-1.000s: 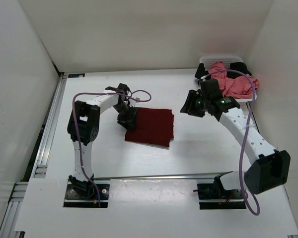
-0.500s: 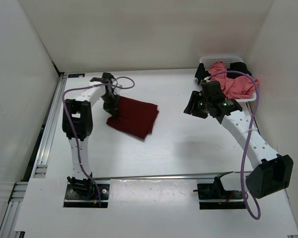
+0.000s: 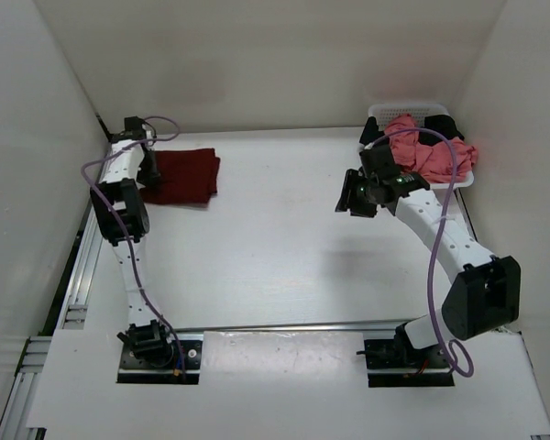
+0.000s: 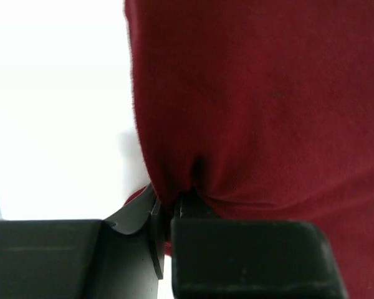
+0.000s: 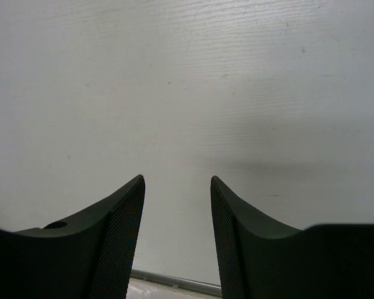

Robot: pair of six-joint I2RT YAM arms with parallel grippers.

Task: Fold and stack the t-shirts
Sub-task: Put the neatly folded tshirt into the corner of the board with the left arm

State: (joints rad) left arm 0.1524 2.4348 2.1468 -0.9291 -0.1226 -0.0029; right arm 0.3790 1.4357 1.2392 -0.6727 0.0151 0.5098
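The maroon t-shirt (image 3: 183, 176) goes with my left gripper toward the table's far corner next and is released there, since that corner lies outward of the gripper, left in the top view.
The folded dark maroon t-shirt (image 3: 183, 176) lies at the far left of the table. My left gripper (image 3: 150, 174) is shut on its left edge; the left wrist view shows the maroon cloth (image 4: 255, 99) pinched between the jaws. The salmon pink t-shirt (image 3: 426, 151) and the black t-shirt (image 3: 445, 122) lie bunched in the white basket (image 3: 403, 109) at the far right. My right gripper (image 3: 350, 199) is open and empty over bare table, left of the basket; in the right wrist view its fingers (image 5: 118, 212) frame only the white surface.
White walls close in the table on three sides. A metal rail (image 3: 87, 247) runs along the left edge. The left arm's purple cable (image 3: 101, 165) loops near the maroon shirt.
My left gripper has dragged the folded maroon t-shirt from the table's middle to the far left. My right gripper has shifted slightly, staying open.
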